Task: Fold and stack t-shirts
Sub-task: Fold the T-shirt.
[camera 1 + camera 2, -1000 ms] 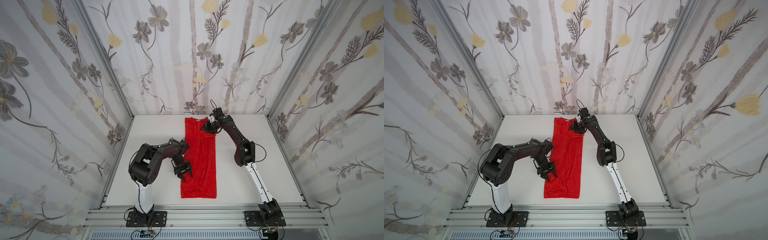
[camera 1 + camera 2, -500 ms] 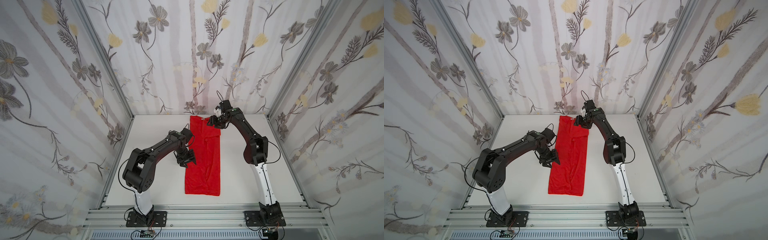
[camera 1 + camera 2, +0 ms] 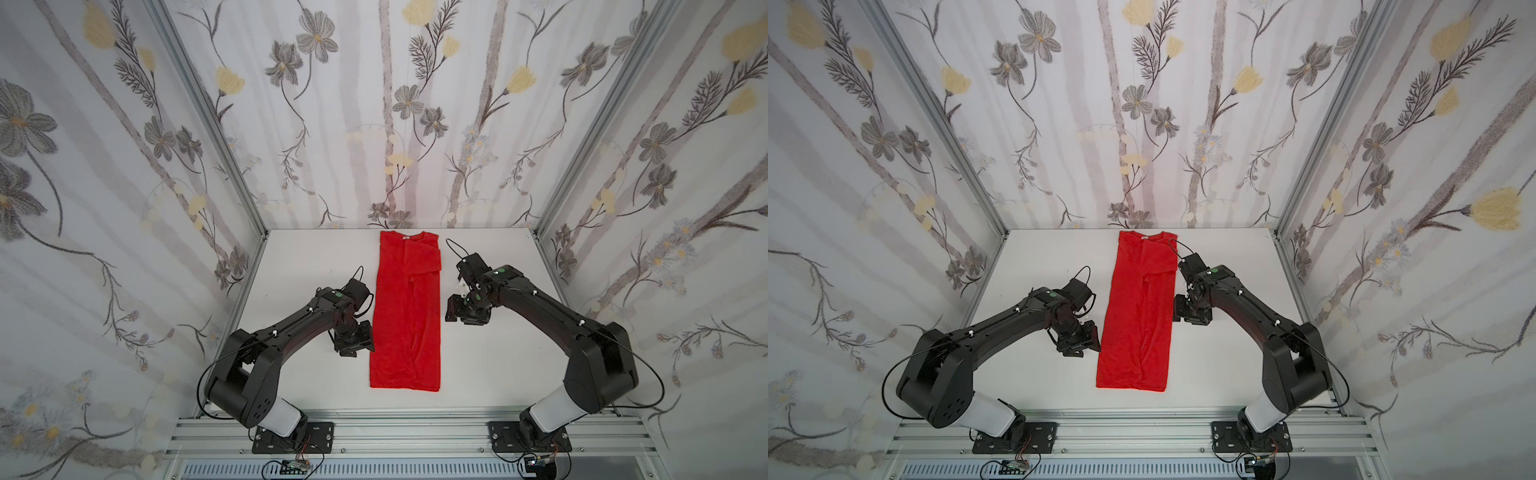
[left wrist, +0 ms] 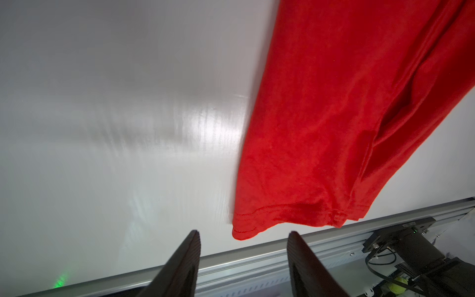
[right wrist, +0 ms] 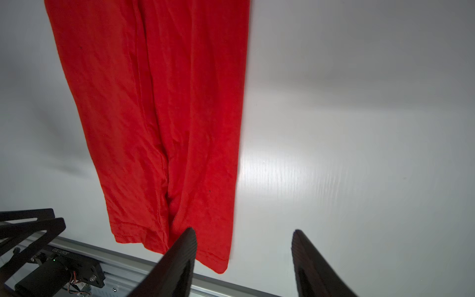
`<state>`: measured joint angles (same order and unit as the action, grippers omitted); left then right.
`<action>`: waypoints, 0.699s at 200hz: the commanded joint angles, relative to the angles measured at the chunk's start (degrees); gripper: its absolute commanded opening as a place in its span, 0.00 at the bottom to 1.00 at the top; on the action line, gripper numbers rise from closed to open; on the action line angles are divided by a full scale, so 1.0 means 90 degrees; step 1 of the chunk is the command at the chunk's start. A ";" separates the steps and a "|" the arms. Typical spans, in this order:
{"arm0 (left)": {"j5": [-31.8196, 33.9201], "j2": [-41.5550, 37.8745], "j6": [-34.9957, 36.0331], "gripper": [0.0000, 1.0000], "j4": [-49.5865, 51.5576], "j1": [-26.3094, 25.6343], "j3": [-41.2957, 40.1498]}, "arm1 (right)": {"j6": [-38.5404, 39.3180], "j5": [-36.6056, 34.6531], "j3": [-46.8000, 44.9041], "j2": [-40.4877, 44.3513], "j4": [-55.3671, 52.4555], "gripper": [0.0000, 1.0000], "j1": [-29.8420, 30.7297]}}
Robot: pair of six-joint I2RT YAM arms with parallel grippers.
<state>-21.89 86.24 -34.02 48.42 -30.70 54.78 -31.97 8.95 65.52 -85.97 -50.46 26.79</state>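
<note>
My right gripper will next move its open fingers back and down to straddle the edge of the t-shirt's near hem corner, which is below and back toward the base.
The t-shirt is bright red and lies flat on the white table as a long narrow strip, its collar with a small white label at the back. My left gripper hovers beside the strip's left edge, open and empty. My right gripper is off the right edge, also open and empty. In the left wrist view the left gripper frames the hem corner of the t-shirt without touching it. In the right wrist view the right gripper stands over bare table beside the t-shirt's right edge.
An aluminium frame rail runs along the table's front edge, with both arm bases bolted to it. Floral fabric walls close in the back and both sides. Bare white table lies left and right of the strip.
The right gripper has left the collar and come forward, off the shirt's right side. The left gripper has drifted along the left edge. The shirt shifted slightly right, then stayed still.
</note>
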 commanded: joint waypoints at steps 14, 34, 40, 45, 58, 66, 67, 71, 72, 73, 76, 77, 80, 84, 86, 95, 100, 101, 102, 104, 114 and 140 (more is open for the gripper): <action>-0.0411 -0.0121 0.0132 0.53 -0.0693 0.0005 -0.0589 | -0.1819 -0.0215 -0.1751 0.0913 0.1141 0.58 0.0685; -0.0490 -0.0117 0.0228 0.51 -0.0715 -0.0002 -0.0797 | -0.2337 -0.0331 -0.2331 0.1081 0.1334 0.56 0.1141; -0.0488 -0.0128 0.0262 0.51 -0.0713 -0.0003 -0.0858 | -0.2468 -0.0394 -0.2455 0.1118 0.1386 0.56 0.1279; -0.0488 -0.0128 0.0305 0.51 -0.0714 -0.0005 -0.0886 | -0.2562 -0.0424 -0.2536 0.1146 0.1434 0.56 0.1393; -0.0512 -0.0095 0.0371 0.51 -0.0708 -0.0006 -0.0971 | -0.2761 -0.0466 -0.2732 0.1193 0.1662 0.56 0.1609; -0.0560 -0.0068 0.0374 0.51 -0.0740 -0.0007 -0.0988 | -0.2888 -0.0471 -0.2800 0.1175 0.1765 0.56 0.1725; -0.0563 -0.0064 0.0368 0.51 -0.0741 -0.0002 -0.0989 | -0.2895 -0.0469 -0.2809 0.1170 0.1781 0.56 0.1733; -0.0566 -0.0047 0.0371 0.51 -0.0736 -0.0026 -0.0989 | -0.2956 -0.0484 -0.2836 0.1151 0.1827 0.55 0.1793; -0.0566 -0.0039 0.0367 0.51 -0.0739 -0.0036 -0.0985 | -0.2969 -0.0481 -0.2836 0.1143 0.1832 0.55 0.1806; -0.0566 -0.0035 0.0364 0.51 -0.0735 -0.0046 -0.0987 | -0.2985 -0.0489 -0.2841 0.1139 0.1844 0.56 0.1827; -0.0559 -0.0013 0.0353 0.51 -0.0712 -0.0055 -0.0982 | -0.3020 -0.0487 -0.2847 0.1128 0.1874 0.56 0.1865; -0.0552 -0.0003 0.0352 0.51 -0.0702 -0.0060 -0.0971 | -0.3030 -0.0492 -0.2846 0.1122 0.1880 0.56 0.1871; -0.0525 0.0036 0.0344 0.51 -0.0675 -0.0072 -0.0948 | -0.3067 -0.0510 -0.2846 0.1103 0.1898 0.55 0.1925; -0.0471 0.0077 0.0327 0.51 -0.0643 -0.0099 -0.0932 | -0.3098 -0.0541 -0.2848 0.1071 0.1917 0.55 0.1985; -0.0449 0.0096 0.0324 0.51 -0.0624 -0.0113 -0.0924 | -0.3118 -0.0559 -0.2846 0.1055 0.1923 0.55 0.2019; -0.0411 0.0182 0.0328 0.50 -0.0613 -0.0167 -0.0916 | -0.3212 -0.0615 -0.2856 0.0969 0.1954 0.55 0.2145; -0.0409 0.0214 0.0327 0.50 -0.0631 -0.0197 -0.0912 | -0.3263 -0.0633 -0.2861 0.0913 0.1963 0.55 0.2206; -0.0409 0.0219 0.0325 0.50 -0.0637 -0.0204 -0.0911 | -0.3269 -0.0638 -0.2863 0.0902 0.1973 0.55 0.2218; -0.0409 0.0221 0.0324 0.50 -0.0641 -0.0218 -0.0921 | -0.3272 -0.0636 -0.2860 0.0891 0.1983 0.55 0.2223; -0.0414 0.0232 0.0326 0.50 -0.0651 -0.0236 -0.0924 | -0.3293 -0.0636 -0.2862 0.0871 0.2008 0.55 0.2252; -0.0438 0.0290 0.0304 0.50 -0.0704 -0.0340 -0.0926 | -0.3365 -0.0639 -0.2861 0.0764 0.2093 0.54 0.2377; -0.0322 0.0400 0.0238 0.48 -0.0710 -0.0577 -0.0845 | -0.3530 -0.0724 -0.2851 0.0538 0.2232 0.53 0.2644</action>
<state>-25.96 89.14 -31.73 42.17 -34.63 46.39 -60.75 4.49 39.88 -79.92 -32.45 49.17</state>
